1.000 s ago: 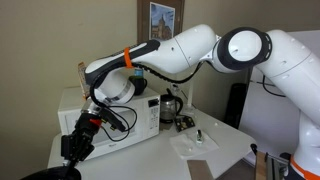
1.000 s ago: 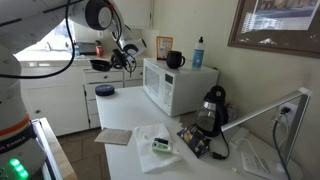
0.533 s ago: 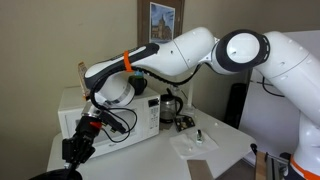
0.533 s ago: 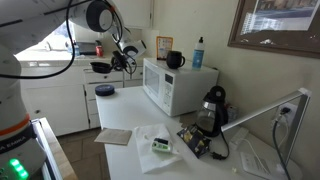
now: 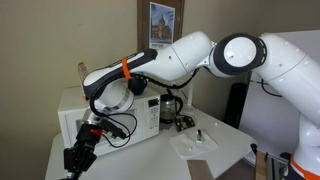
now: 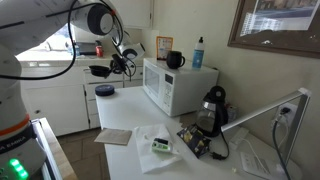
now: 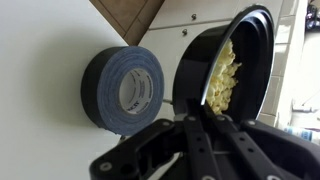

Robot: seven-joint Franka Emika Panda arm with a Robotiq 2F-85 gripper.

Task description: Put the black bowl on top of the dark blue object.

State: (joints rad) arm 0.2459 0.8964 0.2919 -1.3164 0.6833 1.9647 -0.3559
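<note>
My gripper lowers the bowl down and left in the wrist view onto the dark blue tape roll (image 6: pixel 105 90) (image 7: pixel 123 90) next, since the bowl still hangs above it.
The black bowl (image 7: pixel 225 65) holds yellow popcorn and is tilted on edge in the wrist view. My gripper (image 7: pixel 198 114) is shut on its rim, one finger inside and one outside. The dark blue object is a roll of tape (image 7: pixel 122 90) lying flat just left of the bowl in that view. In an exterior view the bowl (image 6: pixel 99 71) hangs in my gripper (image 6: pixel 112 67) a little above the tape roll (image 6: pixel 104 90) on the counter. In an exterior view my gripper (image 5: pixel 78 157) shows low at the left; the bowl and roll are out of frame there.
A white microwave (image 6: pixel 178 88) stands right of the tape roll, with a black mug (image 6: pixel 175 60) and a blue bottle (image 6: pixel 198 52) on top. A kettle (image 6: pixel 213 108) and small clutter (image 6: pixel 160 143) sit on the counter further along. White cabinets (image 6: pixel 60 100) are behind.
My gripper has moved down a little with the bowl, nearer the tape roll. The jaws stay shut on the rim.
</note>
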